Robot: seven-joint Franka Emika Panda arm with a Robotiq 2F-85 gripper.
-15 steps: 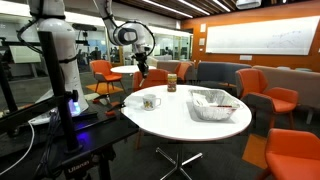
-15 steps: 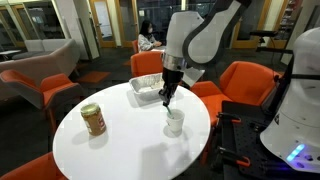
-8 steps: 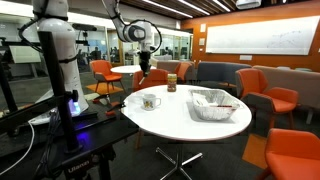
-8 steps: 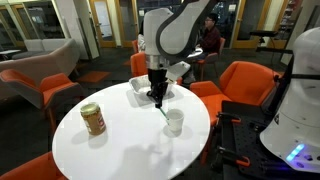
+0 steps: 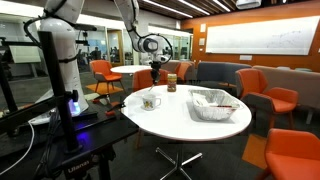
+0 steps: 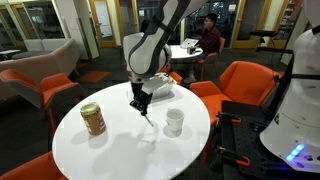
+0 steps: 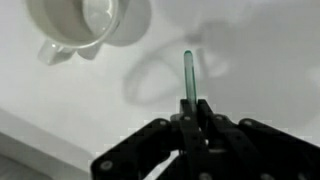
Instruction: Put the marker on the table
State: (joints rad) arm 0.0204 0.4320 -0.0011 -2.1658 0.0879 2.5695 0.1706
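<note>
The marker is hanging just above the bare tabletop [image 5: 158,94] [image 7: 189,58] beside the white mug, so my gripper needs to go down a little there next and open its fingers to let go of the marker.
My gripper [image 6: 140,103] is shut on a thin green stick [image 7: 187,75] and holds it upright above the large white round table [image 6: 110,150]. In the wrist view the stick juts out from between the black fingers [image 7: 190,118], with its shadow on the tabletop [image 7: 260,70]. The gripper hangs over the table's middle, between the tin and the white mug. It also shows in an exterior view [image 5: 156,72] above the table [image 5: 185,115].
A white mug [image 6: 174,122] [image 7: 85,25] [image 5: 150,101] stands beside the gripper. A brown tin [image 6: 93,119] [image 5: 172,82] and a foil tray [image 6: 160,88] [image 5: 212,104] are on the table. Orange chairs [image 6: 245,85] surround it. A black bench [image 6: 255,135] holds the robot base.
The gripper has moved with the stick away from above the mug, across toward the table's middle, and lower toward the tabletop.
</note>
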